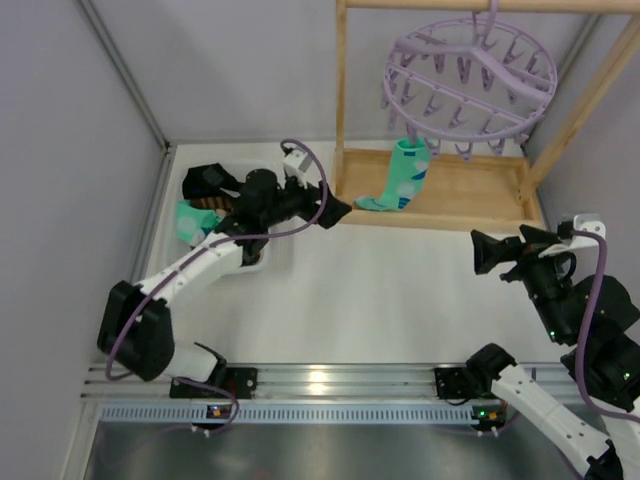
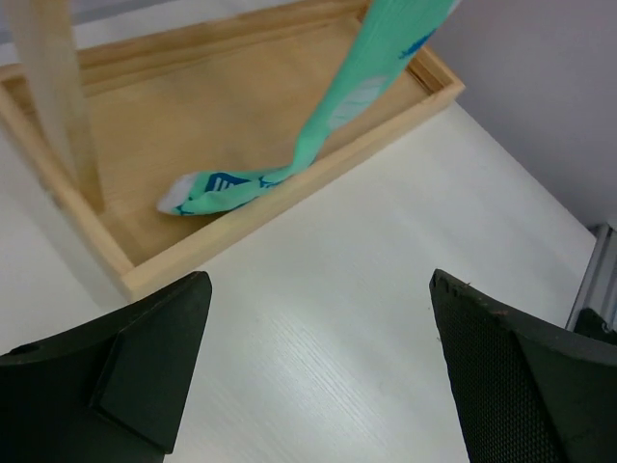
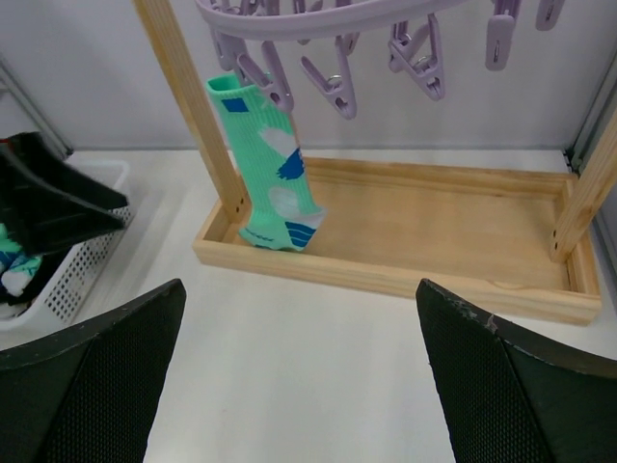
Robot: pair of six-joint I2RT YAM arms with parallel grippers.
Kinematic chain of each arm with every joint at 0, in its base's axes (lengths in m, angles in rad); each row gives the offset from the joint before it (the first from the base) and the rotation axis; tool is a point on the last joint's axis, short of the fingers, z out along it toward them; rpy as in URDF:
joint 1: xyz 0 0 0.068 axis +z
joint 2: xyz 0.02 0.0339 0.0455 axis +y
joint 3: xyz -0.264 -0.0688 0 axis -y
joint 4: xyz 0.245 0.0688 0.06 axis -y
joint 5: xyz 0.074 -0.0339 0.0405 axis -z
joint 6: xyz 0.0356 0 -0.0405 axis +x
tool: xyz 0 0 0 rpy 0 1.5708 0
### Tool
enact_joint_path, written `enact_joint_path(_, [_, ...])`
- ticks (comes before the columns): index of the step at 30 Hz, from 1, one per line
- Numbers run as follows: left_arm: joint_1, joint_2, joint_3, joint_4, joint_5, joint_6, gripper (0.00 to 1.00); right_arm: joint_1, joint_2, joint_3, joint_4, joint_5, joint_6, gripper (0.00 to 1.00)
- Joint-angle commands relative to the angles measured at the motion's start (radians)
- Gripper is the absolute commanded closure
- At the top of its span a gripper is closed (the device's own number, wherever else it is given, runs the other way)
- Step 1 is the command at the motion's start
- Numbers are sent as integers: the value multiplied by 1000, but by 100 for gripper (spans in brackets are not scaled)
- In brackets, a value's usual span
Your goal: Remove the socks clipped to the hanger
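My left gripper next reaches outward over the tray's near edge onto the sock's lower part, which hangs from its clip just beyond my open fingers.
One mint-green sock (image 1: 402, 180) with white and blue patches hangs from a clip of the round pale-purple hanger (image 1: 470, 75); its foot rests in the wooden tray. It also shows in the left wrist view (image 2: 318, 135) and the right wrist view (image 3: 272, 169), under the hanger's clips (image 3: 333, 82). My left gripper (image 1: 335, 212) is open and empty, just left of the sock's toe, above the table (image 2: 318, 333). My right gripper (image 1: 485, 252) is open and empty, nearer and to the right (image 3: 299, 347). Other socks (image 1: 195, 215) lie in a white basket.
A wooden rack frame (image 1: 341, 90) with a shallow wooden tray base (image 1: 470, 195) carries the hanger. The white basket (image 1: 255, 262) stands at the left under my left arm. Grey walls close in on both sides; an aluminium rail (image 1: 320, 380) runs along the near edge.
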Motion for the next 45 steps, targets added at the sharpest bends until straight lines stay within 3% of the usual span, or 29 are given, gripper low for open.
enact_joint_path(1, [-6, 190, 86, 284, 236, 72, 2, -3, -4, 46, -60, -96, 3, 1])
enact_joint_path(7, [-18, 502, 350, 288, 378, 91, 2, -3, -61, 17, -53, -211, -11, 1])
enact_joint_path(16, [-69, 789, 594, 291, 352, 77, 2, -3, -52, 6, -5, -340, -20, 1])
enact_joint_path(20, [-83, 853, 677, 291, 383, 43, 17, -3, -36, 2, -8, -343, -35, 1])
enact_joint_path(21, [-87, 856, 677, 291, 383, 45, 39, -3, -36, 0, -8, -337, -35, 0])
enact_joint_path(25, [-106, 827, 659, 291, 334, 69, 75, -3, -36, -10, 4, -334, -40, 1])
enact_joint_path(30, [-129, 742, 651, 291, 247, 78, 100, -3, -18, -14, 7, -343, -42, 1])
enact_joint_path(36, [-138, 605, 617, 290, 200, 17, 100, -3, -21, -18, 18, -336, -29, 1])
enact_joint_path(45, [-146, 350, 272, 288, 104, -155, 100, -2, 49, 40, 52, -202, 53, 1])
